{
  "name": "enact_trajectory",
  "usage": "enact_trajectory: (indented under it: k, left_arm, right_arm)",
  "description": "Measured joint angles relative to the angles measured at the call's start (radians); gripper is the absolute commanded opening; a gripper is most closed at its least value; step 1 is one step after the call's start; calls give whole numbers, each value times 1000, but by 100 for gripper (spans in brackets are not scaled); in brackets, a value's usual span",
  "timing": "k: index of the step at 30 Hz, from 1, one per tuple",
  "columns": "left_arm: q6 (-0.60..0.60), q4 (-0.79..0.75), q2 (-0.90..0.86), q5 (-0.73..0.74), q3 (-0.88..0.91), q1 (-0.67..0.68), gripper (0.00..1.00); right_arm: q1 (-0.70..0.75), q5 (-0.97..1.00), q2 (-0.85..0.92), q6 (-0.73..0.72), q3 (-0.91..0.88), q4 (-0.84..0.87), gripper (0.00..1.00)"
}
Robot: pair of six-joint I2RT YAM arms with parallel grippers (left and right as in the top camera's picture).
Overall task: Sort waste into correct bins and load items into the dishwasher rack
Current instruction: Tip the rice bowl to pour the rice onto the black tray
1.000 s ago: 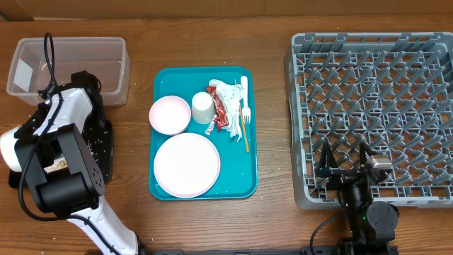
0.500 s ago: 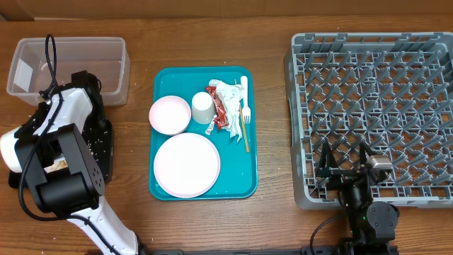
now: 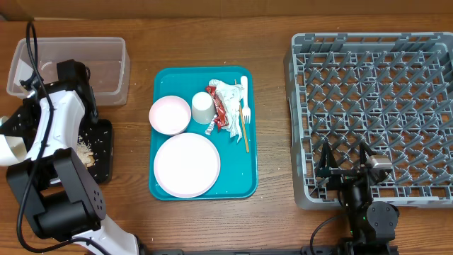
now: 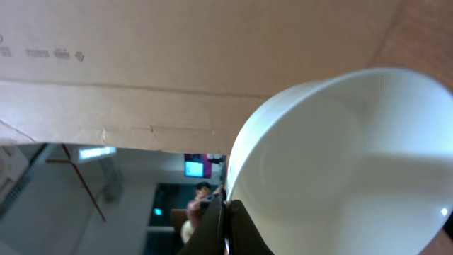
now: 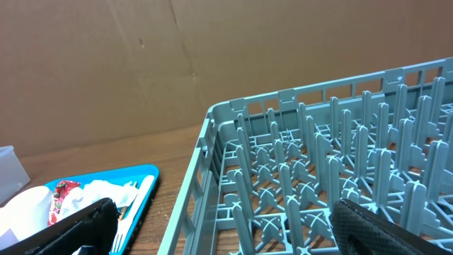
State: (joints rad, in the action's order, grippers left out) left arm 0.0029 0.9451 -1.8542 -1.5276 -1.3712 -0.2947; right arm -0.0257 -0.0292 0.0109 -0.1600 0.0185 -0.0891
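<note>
I should swing my left gripper to its right in the overhead view to the teal tray's empty far corner, turn the bowl upright, lower it and release.
My left gripper is shut on the rim of a white bowl, held tilted at the table's far left beside the black tray. Pale food scraps lie in that tray. The clear tub stands just behind it. On the teal tray are a large plate, a second bowl, a cup, a fork, crumpled napkins and a red wrapper. My right gripper hangs open over the grey rack's front edge.
The left arm's white and black body fills the front left corner. Crumbs are scattered on the wood around the black tray. The rack's upright pegs stand just ahead of the right fingers. A brown cardboard wall backs the table.
The left arm has risen with the bowl, uncovering the black tray and its scraps. The right arm has not moved.
</note>
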Motion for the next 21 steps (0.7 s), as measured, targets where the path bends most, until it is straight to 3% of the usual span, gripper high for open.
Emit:
enact_trajectory:
  k: [4, 10, 17, 21]
  left_arm:
    - [5, 26, 0, 108, 2, 1, 4]
    - [50, -30, 0, 38, 3, 1, 4]
    - [60, -53, 0, 110, 2, 1, 4]
    - [48, -17, 0, 231, 0, 10, 4]
  right_arm:
    - [0, 0, 0, 0, 0, -1, 100]
    - [0, 0, 0, 0, 0, -1, 100]
    - [0, 0, 0, 0, 0, 0, 100]
    - [0, 0, 0, 0, 0, 0, 100]
